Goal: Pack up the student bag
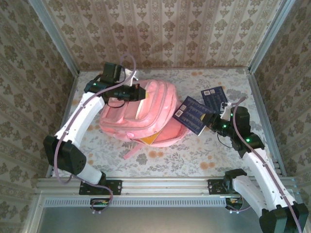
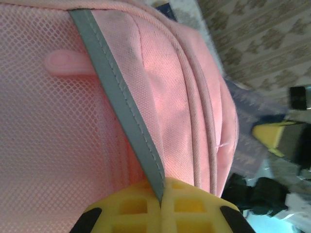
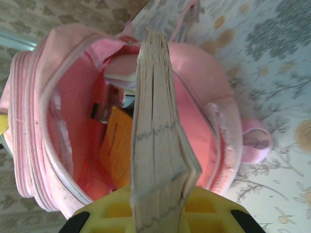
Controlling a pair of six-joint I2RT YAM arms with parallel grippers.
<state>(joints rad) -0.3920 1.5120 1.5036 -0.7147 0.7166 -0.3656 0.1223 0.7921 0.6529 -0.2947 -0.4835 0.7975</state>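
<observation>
The bag's opening (image 1: 170, 130) is wide open just ahead of my right gripper, so next I will push the dark blue book (image 1: 193, 114) in past the bag's zippered rim and let go of it inside.
The student bag (image 1: 153, 119) is a large pink backpack lying in the middle of the table, its mouth open toward the right. My left gripper (image 1: 139, 92) is at its top edge, shut on a grey strip (image 2: 119, 92) of the bag (image 2: 180, 97); its yellow fingers (image 2: 189, 206) pinch the strip's end. My right gripper (image 1: 211, 121) is shut on a dark blue book (image 1: 193, 114), held just right of the opening. In the right wrist view the book (image 3: 155, 141) stands edge-on between the fingers (image 3: 206, 208), in front of the open bag (image 3: 63, 111). An orange booklet (image 3: 116, 143) lies inside.
A second blue booklet (image 1: 214, 96) lies on the floral table (image 1: 194, 160) behind the right gripper. Patterned walls close in the table at the back and both sides. A pink loop (image 3: 255, 143) of the bag rests on the table.
</observation>
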